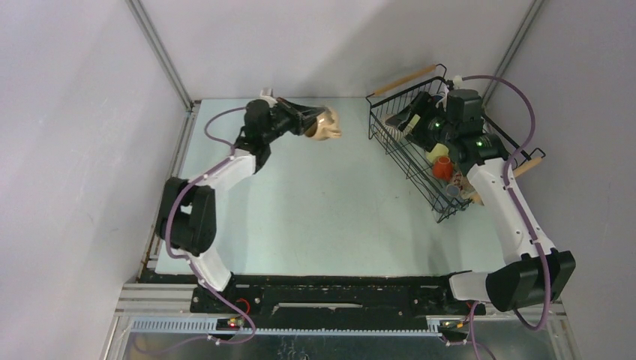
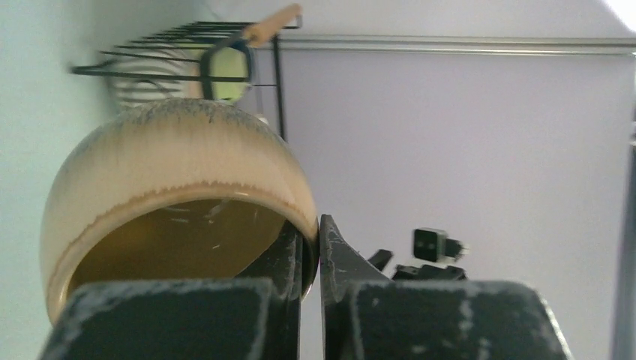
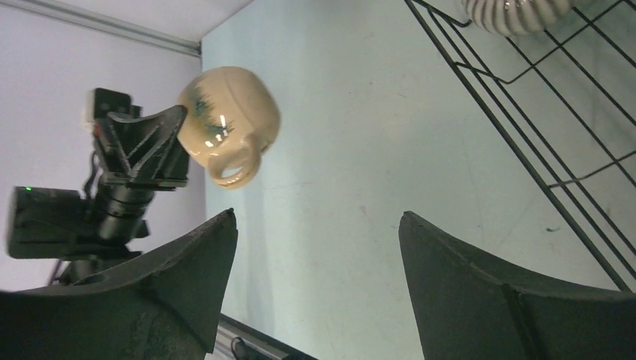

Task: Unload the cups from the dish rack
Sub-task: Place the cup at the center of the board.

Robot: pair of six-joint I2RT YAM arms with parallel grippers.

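My left gripper will next swing down and to its left in the top view to the bare tabletop, turn the cup upright, lower it and let it go.
My left gripper (image 1: 310, 121) is shut on the rim of a tan cup (image 1: 328, 124), one finger inside and one outside, and holds it on its side above the far middle of the table. Up close the tan cup (image 2: 172, 172) fills the left wrist view beside the left gripper (image 2: 319, 251). The black wire dish rack (image 1: 409, 161) stands at the far right. My right gripper (image 1: 415, 120) hovers at its far end, open and holding nothing (image 3: 319, 217). In the right wrist view the tan cup (image 3: 229, 120) shows its handle. A ribbed cup (image 3: 510, 11) lies in the dish rack (image 3: 525, 112).
More cups lie in the rack: a pale yellow one (image 1: 437, 152), a red-orange one (image 1: 442, 168) and a greyish one (image 1: 452, 191). Wooden handles (image 1: 405, 78) stick out at both ends. Grey walls close in on three sides.
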